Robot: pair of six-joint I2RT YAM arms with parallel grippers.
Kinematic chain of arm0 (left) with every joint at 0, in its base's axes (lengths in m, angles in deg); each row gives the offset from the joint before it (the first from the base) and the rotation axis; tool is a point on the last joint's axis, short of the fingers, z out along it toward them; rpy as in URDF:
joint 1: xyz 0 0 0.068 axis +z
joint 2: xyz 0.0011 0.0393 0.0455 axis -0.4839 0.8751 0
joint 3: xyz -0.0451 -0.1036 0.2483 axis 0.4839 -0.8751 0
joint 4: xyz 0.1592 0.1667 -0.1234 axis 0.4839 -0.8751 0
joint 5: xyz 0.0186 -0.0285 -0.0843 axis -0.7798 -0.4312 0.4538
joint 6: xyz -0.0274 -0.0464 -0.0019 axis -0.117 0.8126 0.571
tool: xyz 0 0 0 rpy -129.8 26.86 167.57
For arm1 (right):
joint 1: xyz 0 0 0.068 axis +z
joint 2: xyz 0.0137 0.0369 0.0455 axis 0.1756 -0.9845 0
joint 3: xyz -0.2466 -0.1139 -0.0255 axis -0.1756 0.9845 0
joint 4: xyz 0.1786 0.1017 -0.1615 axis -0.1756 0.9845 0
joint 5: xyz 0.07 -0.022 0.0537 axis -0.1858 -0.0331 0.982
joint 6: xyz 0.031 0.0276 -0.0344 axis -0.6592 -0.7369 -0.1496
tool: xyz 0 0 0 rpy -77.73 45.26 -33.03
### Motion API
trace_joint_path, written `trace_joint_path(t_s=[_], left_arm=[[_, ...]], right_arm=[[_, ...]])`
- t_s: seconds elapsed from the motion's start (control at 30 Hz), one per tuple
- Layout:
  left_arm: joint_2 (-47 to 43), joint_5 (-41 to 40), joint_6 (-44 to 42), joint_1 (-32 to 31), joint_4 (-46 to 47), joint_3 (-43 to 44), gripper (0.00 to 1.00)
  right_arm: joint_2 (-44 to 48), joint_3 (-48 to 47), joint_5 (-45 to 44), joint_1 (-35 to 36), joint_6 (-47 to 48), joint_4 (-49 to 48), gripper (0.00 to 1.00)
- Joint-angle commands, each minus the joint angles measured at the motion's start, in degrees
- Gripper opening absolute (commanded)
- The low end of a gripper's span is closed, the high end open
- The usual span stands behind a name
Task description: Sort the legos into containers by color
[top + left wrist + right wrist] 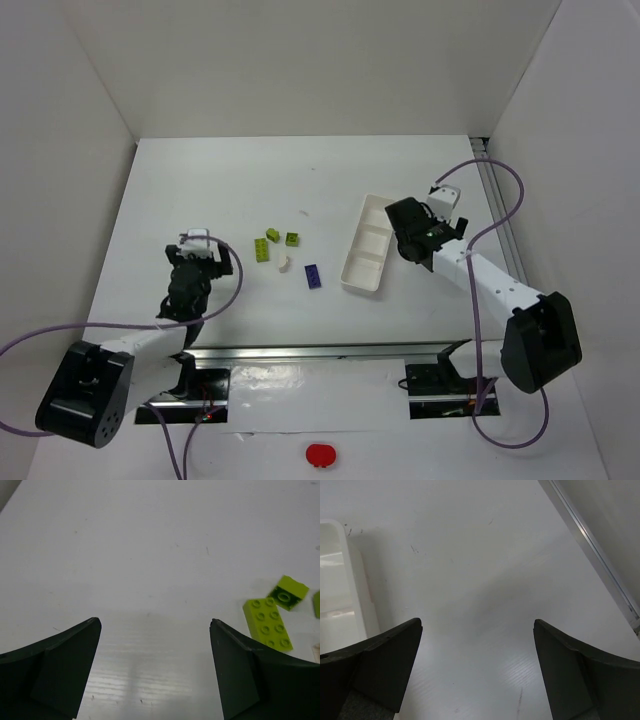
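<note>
I will move my right gripper to the left in the top view, across the tray [366,262] and down onto the dark purple-blue lego [314,276], because that lego is nearest the tray.
Three lime-green legos lie mid-table: a long one [260,250] and two small ones [271,235] [292,238]. A whitish lego [283,265] and a dark purple-blue lego [314,276] lie just nearer. The white three-section tray [366,262] stands to their right, with nothing visible in it. My left gripper [196,255] is open and empty, left of the legos. In the left wrist view [155,625] the long green lego [268,624] and a small one [288,592] lie to its right. My right gripper [425,222] [477,625] is open and empty, just right of the tray [355,580].
A metal rail [497,215] [590,545] runs along the table's right edge, close to the right arm. White walls enclose the table on the left, back and right. A red object [320,456] sits below the near edge.
</note>
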Motion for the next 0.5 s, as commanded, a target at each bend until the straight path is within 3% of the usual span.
trace_joint_path(t_s=[0.0, 0.1, 0.17, 0.27, 0.37, 0.47], left_arm=[[-2.8, -9.6, 6.2, 0.0, -25.8, 16.6, 0.99], [1.4, -14.4, 12.9, 0.0, -50.5, 34.1, 0.99], [3.5, -13.1, 13.6, 0.0, -57.0, 39.8, 0.99], [2.7, -6.8, 14.2, -0.6, -61.1, 44.7, 0.99], [-0.4, 1.5, 11.2, -0.6, -60.9, 45.2, 0.99], [-1.0, -2.4, 17.1, -0.6, -62.5, 45.9, 0.99]], right_arm=[[2.5, 0.4, 0.2, 0.1, -2.0, -0.9, 1.0], [2.5, -0.8, 0.8, 0.1, -1.3, -0.9, 1.0], [3.1, -1.4, 4.3, 0.1, 0.1, -3.5, 1.0], [4.4, -2.0, 14.4, 1.5, 9.8, -11.1, 1.0], [4.5, -6.2, 17.8, 3.3, 10.2, -12.4, 1.0], [0.9, -10.5, 27.5, 6.4, 13.6, -13.7, 1.0]])
